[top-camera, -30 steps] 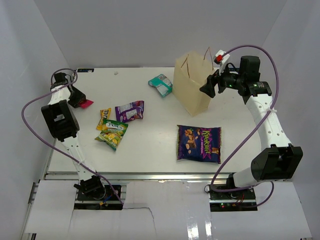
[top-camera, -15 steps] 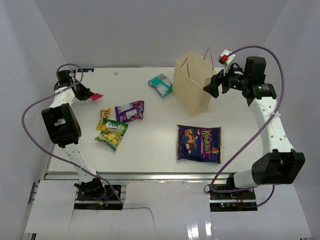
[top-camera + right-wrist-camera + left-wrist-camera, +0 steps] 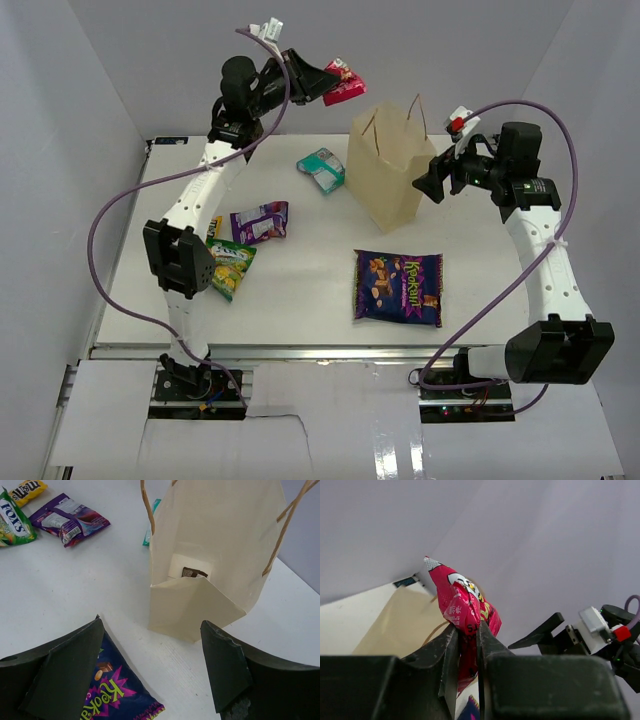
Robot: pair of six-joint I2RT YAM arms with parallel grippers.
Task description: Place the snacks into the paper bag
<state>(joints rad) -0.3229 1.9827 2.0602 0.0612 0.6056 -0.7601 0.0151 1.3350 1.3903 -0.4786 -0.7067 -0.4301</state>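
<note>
Next, my left gripper goes to the right in the top view, over the paper bag's open top, since the red wrapper (image 3: 345, 83) is still beside it.
My left gripper (image 3: 328, 82) is shut on the small red bar wrapper (image 3: 345, 83), held high in the air just left of the top of the tan paper bag (image 3: 388, 170). In the left wrist view the wrapper (image 3: 464, 605) sticks up between my fingers (image 3: 447, 650) with the bag (image 3: 395, 622) below. My right gripper (image 3: 433, 180) is open and empty beside the bag's right side, with the bag (image 3: 215, 540) just beyond the jaws. On the table lie the large dark purple bag (image 3: 398, 287), green-yellow packet (image 3: 226, 266), purple-white packet (image 3: 259, 221) and teal-white packet (image 3: 322, 168).
A small yellow packet (image 3: 210, 227) lies half hidden behind the left arm, next to the green-yellow one. Grey walls close in the table at the back and both sides. The bag's string handles (image 3: 146, 507) stand up above its open top.
My left arm has swung from the table's far left edge up and right, carrying the red wrapper to beside the bag's top. My right gripper has backed slightly right of the bag.
</note>
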